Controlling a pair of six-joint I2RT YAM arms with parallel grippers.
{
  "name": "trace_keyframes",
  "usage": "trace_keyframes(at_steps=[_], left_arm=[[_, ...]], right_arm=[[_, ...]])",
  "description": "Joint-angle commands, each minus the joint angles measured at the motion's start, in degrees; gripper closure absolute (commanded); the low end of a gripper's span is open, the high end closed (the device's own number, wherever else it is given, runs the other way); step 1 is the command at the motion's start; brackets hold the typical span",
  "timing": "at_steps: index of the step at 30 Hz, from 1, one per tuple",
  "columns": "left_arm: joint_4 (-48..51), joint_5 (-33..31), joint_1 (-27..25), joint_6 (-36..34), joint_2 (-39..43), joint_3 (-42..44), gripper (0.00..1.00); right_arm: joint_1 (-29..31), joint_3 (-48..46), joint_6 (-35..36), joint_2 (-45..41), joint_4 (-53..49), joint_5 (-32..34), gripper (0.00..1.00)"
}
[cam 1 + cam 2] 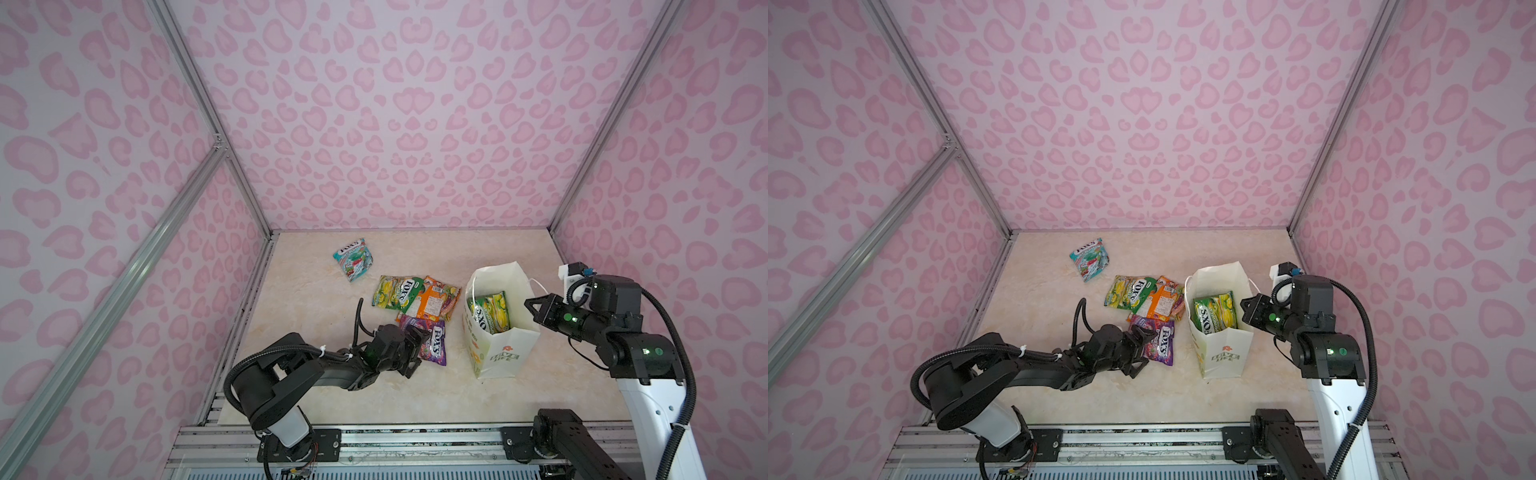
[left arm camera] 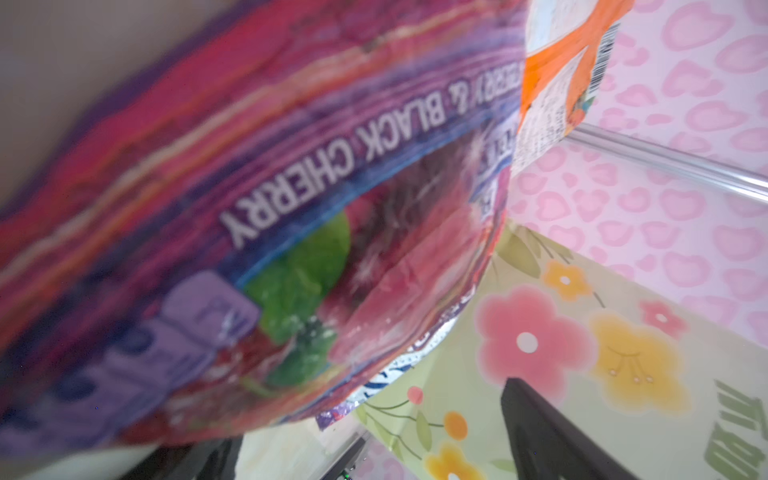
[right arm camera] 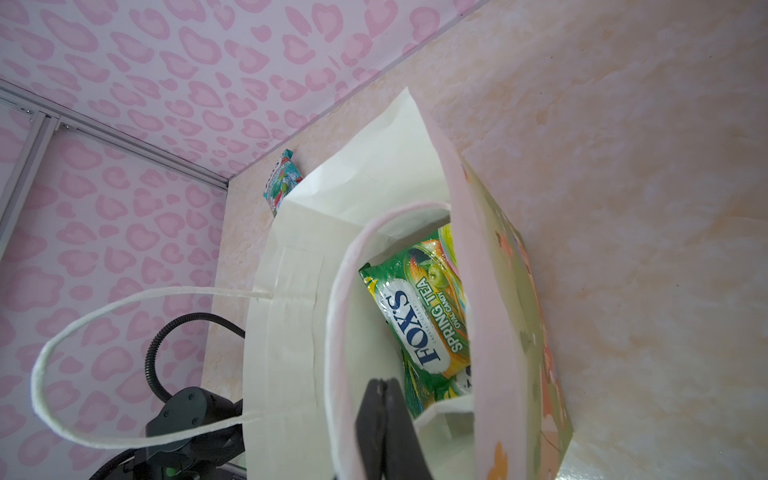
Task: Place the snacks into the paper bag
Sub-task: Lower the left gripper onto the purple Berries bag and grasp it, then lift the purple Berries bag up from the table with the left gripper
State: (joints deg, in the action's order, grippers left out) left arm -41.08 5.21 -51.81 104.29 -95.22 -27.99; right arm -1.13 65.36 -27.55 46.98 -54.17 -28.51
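Observation:
The purple snack lies just outward of my left gripper. The gripper will next push its open fingers outward onto the purple snack's near edge (image 1: 424,355) (image 2: 308,393) and close them.
The white paper bag (image 1: 505,349) stands upright right of centre, mouth open, with a green-yellow snack (image 1: 488,311) inside it. On the table to its left lie a purple snack (image 1: 434,347), an orange one (image 1: 436,297), a green-yellow one (image 1: 395,291) and, farther back, a teal one (image 1: 354,258). My left gripper (image 1: 417,349) is open, its jaws wide around the near edge of the purple snack (image 2: 291,187); one finger (image 2: 540,432) shows before the bag's flower print. My right gripper (image 1: 530,302) is shut at the bag's right rim, and its fingertips (image 3: 384,388) hang over the open mouth with nothing seen between them.
Pink patterned walls close in the beige table (image 1: 316,324) on three sides, with aluminium posts in the corners. One of the bag's white handles (image 3: 124,303) loops outward, the other over the open mouth. A metal rail (image 1: 415,440) with both arm bases runs along the front edge.

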Motion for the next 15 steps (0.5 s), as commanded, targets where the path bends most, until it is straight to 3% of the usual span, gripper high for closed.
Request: trace_keyframes(at_steps=[1, 7, 15], left_arm=[[-1.9, -9.5, 0.1, 1.6, -3.4, 1.2, 0.03], [-2.3, -11.8, 2.7, -1.1, -7.8, -0.5, 0.0], [6.9, -8.2, 4.7, -1.1, -11.0, -5.7, 0.13]], right_arm=[[0.5, 0.7, 0.8, 0.2, 0.0, 0.3, 1.0], [0.9, 1.8, 0.9, 0.6, -0.4, 0.6, 1.0], [1.0, 2.0, 1.0, 0.6, -0.5, 0.8, 1.0]])
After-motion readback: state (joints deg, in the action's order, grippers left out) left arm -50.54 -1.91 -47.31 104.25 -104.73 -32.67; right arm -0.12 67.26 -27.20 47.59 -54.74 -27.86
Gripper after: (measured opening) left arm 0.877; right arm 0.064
